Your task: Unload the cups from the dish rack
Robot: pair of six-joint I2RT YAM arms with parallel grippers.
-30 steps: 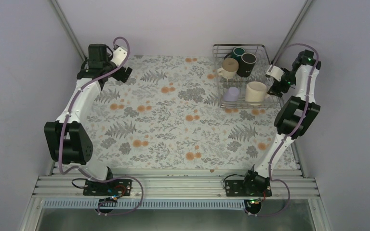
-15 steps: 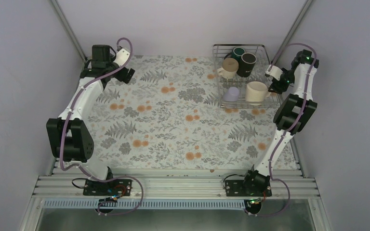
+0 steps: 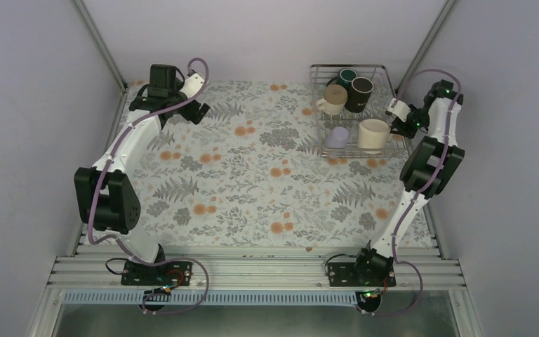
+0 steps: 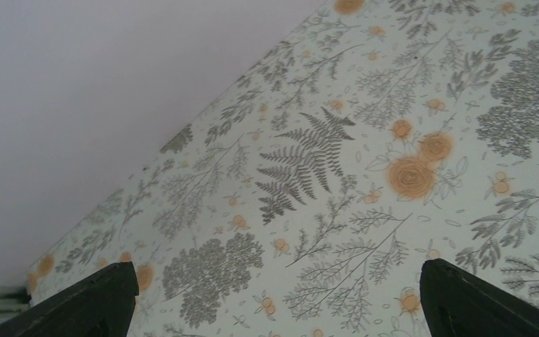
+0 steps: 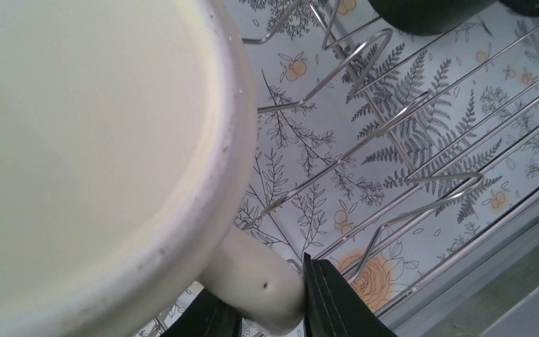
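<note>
I will next lift the mug in my right gripper, move it left in the top view to the bare cloth beside the rack, then lower and release it.
The wire dish rack (image 3: pixel 386 69) stands at the far right and holds a dark green mug (image 3: pixel 347 74), a tall black mug (image 3: pixel 360 93), a cream mug (image 3: pixel 334 99), a lavender cup (image 3: pixel 336 137) and a second cream mug (image 3: pixel 373 133). My right gripper (image 3: pixel 395 125) is at that second mug's right side. In the right wrist view its black fingers (image 5: pixel 330 302) press both sides of the cream mug's handle (image 5: pixel 260 281). My left gripper (image 3: pixel 195 112) hovers at the far left, and in the left wrist view it (image 4: pixel 274 302) stands open over bare cloth.
A floral cloth (image 3: pixel 253 175) covers the table. The rack's wire prongs (image 5: pixel 407 105) rise just behind the held mug. The grey side wall (image 3: pixel 505 140) runs close behind the right arm, and the back wall (image 4: pixel 77 105) lies near the left gripper.
The right gripper's fingers have closed from wide open onto the cream mug's handle. The left arm has swung rightward along the far edge.
</note>
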